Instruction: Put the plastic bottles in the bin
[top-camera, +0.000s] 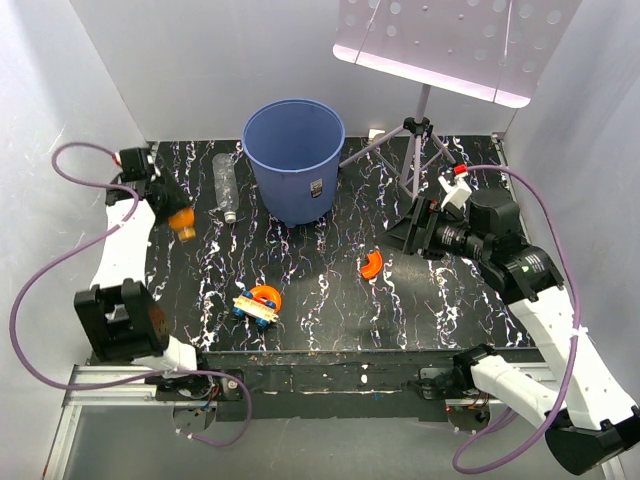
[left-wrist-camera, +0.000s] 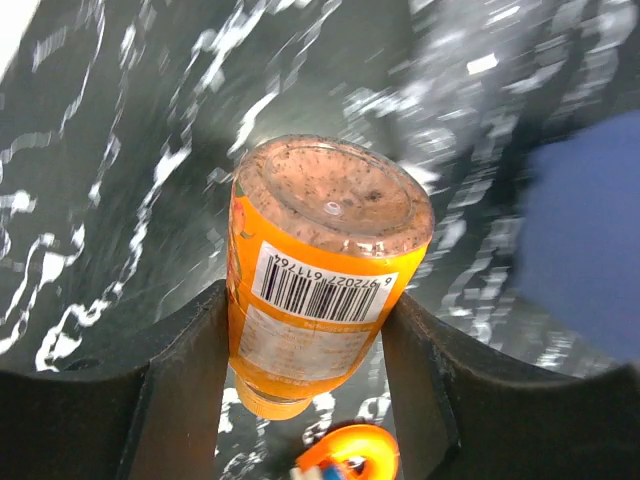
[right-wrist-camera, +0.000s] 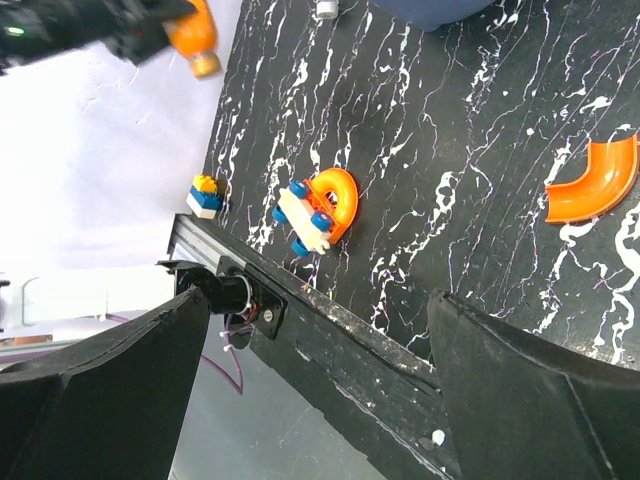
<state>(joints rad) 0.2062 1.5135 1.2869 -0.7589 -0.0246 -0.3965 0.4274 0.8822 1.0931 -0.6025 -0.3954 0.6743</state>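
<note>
I will next lift the orange bottle (top-camera: 181, 220) with my left gripper and move it to the right in the top view, over the bin's opening (top-camera: 293, 138), because the side of the bin is tall. Then I will release the bottle.
An orange plastic bottle (top-camera: 181, 220) (left-wrist-camera: 320, 270) hangs above the table's left edge, cap end down, with my left gripper (top-camera: 168, 205) (left-wrist-camera: 305, 380) shut on its labelled body. The right wrist view also catches this orange bottle (right-wrist-camera: 195, 35). A clear plastic bottle (top-camera: 225, 187) lies on the table just left of the bin (top-camera: 293, 160), a big blue bucket at the back centre; the bin (left-wrist-camera: 590, 250) is a blue blur at the right. My right gripper (top-camera: 405, 235) (right-wrist-camera: 320, 390) stands open and holds nothing, right of centre.
A toy car on an orange ring (top-camera: 258, 302) (right-wrist-camera: 315, 210) and an orange curved piece (top-camera: 371, 264) (right-wrist-camera: 595, 180) lie on the black marbled table. A tripod stand (top-camera: 415, 150) stands at the back right. A small blue-yellow brick (right-wrist-camera: 203, 195) sits on the table's front left corner.
</note>
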